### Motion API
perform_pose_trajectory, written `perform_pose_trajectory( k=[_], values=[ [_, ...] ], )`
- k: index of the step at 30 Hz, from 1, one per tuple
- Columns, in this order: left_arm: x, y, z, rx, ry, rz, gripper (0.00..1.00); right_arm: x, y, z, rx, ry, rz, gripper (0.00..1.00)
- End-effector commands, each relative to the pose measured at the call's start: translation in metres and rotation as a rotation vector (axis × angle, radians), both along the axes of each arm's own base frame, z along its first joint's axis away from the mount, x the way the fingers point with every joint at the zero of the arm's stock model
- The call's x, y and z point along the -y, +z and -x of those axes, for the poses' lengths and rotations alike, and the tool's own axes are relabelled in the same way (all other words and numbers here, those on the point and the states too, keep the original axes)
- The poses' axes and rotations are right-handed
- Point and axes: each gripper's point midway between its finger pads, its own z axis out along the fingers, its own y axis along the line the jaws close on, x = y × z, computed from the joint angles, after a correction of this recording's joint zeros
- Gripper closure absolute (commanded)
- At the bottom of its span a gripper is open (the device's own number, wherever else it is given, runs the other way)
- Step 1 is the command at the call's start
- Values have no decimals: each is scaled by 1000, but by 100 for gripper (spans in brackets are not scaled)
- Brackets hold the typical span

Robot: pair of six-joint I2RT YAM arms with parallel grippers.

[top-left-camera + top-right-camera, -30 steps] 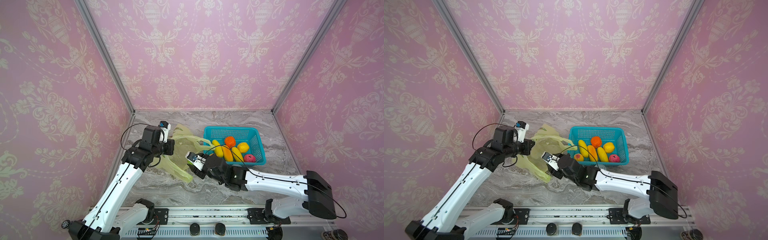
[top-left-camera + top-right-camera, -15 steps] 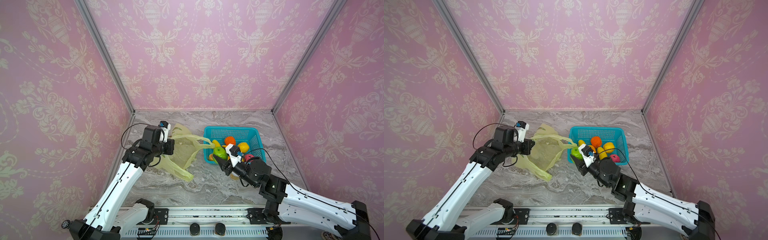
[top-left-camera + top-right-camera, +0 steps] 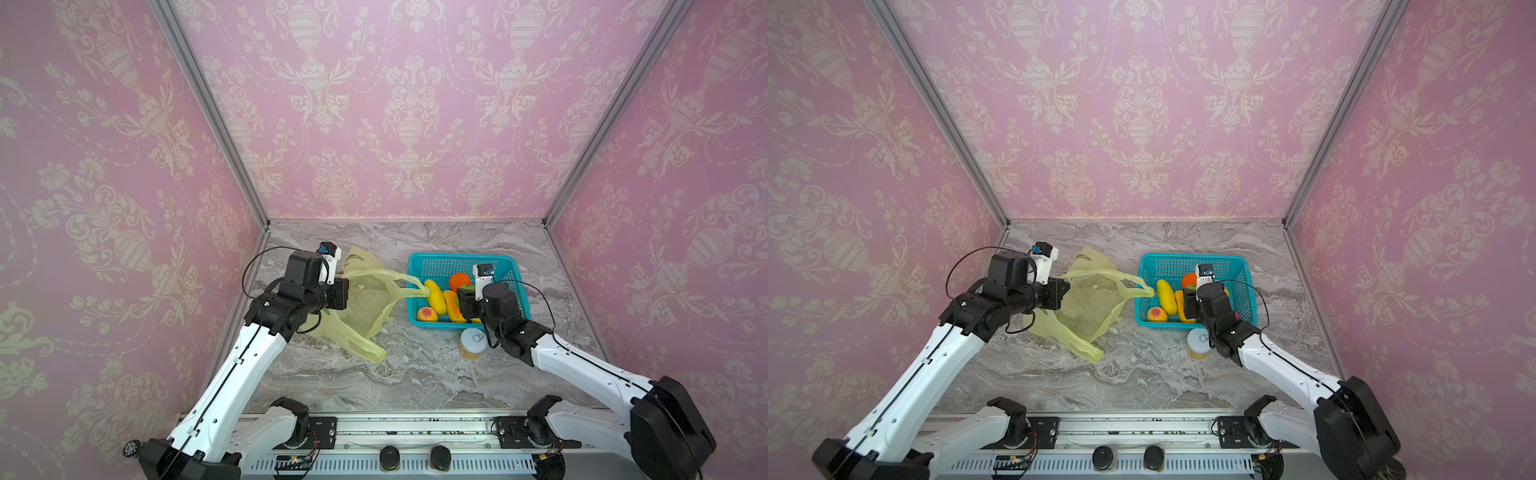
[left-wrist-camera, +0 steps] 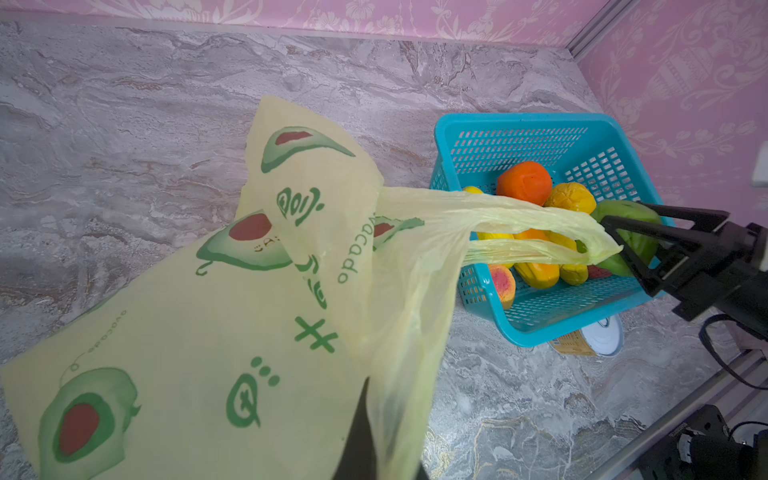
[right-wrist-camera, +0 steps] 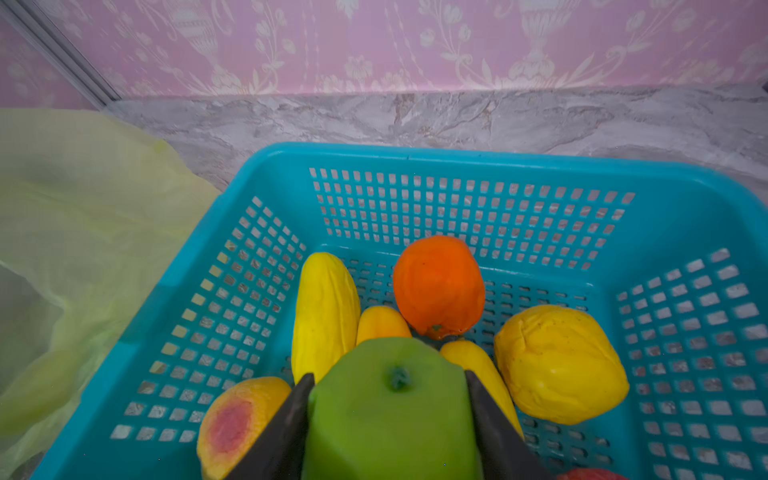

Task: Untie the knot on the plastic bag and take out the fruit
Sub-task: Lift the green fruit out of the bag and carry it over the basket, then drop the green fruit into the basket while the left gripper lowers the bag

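The orange and the long yellow fruit lie below my right gripper and outward of it. My right gripper will go down and outward next and let go of the green fruit on the bare basket bottom between them.
The plastic bag (image 3: pixel 365 303) (image 3: pixel 1092 305) hangs limp and open above the marble. My left gripper (image 4: pixel 370 399) is shut on the bag's film (image 4: pixel 208 332). No knot shows; one loose handle loop (image 4: pixel 519 208) stretches over to the teal basket (image 5: pixel 457 156). My right gripper (image 5: pixel 388 378) is shut on a green fruit (image 5: pixel 390 419) just above the basket's near side, as both top views show (image 3: pixel 467 288) (image 3: pixel 1191 287). In the basket lie an orange (image 5: pixel 438 286), a long yellow fruit (image 5: pixel 324 307), a round yellow one (image 5: pixel 557 365) and a pink-red one (image 5: pixel 237 419).
A white-lidded jar (image 3: pixel 473 343) (image 3: pixel 1200 343) stands on the marble against the basket's near wall, right under my right arm. Pink walls close the table in at the back and on both sides.
My right gripper left the bag's mouth with the green fruit and swung right, over the basket's near side. The left arm and the bag held still.
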Motion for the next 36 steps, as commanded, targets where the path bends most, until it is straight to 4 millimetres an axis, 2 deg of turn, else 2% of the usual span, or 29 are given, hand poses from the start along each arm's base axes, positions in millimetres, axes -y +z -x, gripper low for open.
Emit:
perform_pose_trajectory(
  k=[1, 7, 13, 16, 24, 26, 30, 31, 33, 36],
  values=[
    [-5, -3, 1, -18, 8, -17, 100, -16, -1, -14, -50, 16, -56, 92],
    [-5, -2, 0, -17, 9, -12, 100, -35, -27, -29, -132, 54, -60, 91],
    [-4, -2, 0, -19, 7, -10, 100, -44, -48, -44, -195, 51, -29, 90],
    [-5, -2, 0, -17, 9, -9, 100, -40, -51, -54, -188, 18, -8, 84],
    [-5, -3, -1, -20, 10, -12, 100, -20, -58, -91, -213, -126, 107, 82],
    [-6, -5, -2, -24, 15, -18, 100, -23, -63, -95, -228, -121, 113, 76],
    [-9, -9, -5, -36, 25, -33, 100, -34, -58, -93, -207, -67, 55, 42],
    [-10, -9, -6, -36, 27, -34, 100, -35, -52, -92, -191, -56, 40, 31],
    [-12, -10, -7, -35, 32, -42, 100, -36, -38, -88, -151, -42, 16, 19],
    [-24, -10, -11, -20, 78, -90, 100, -35, -13, -77, -90, -20, -22, 11]
  ],
)
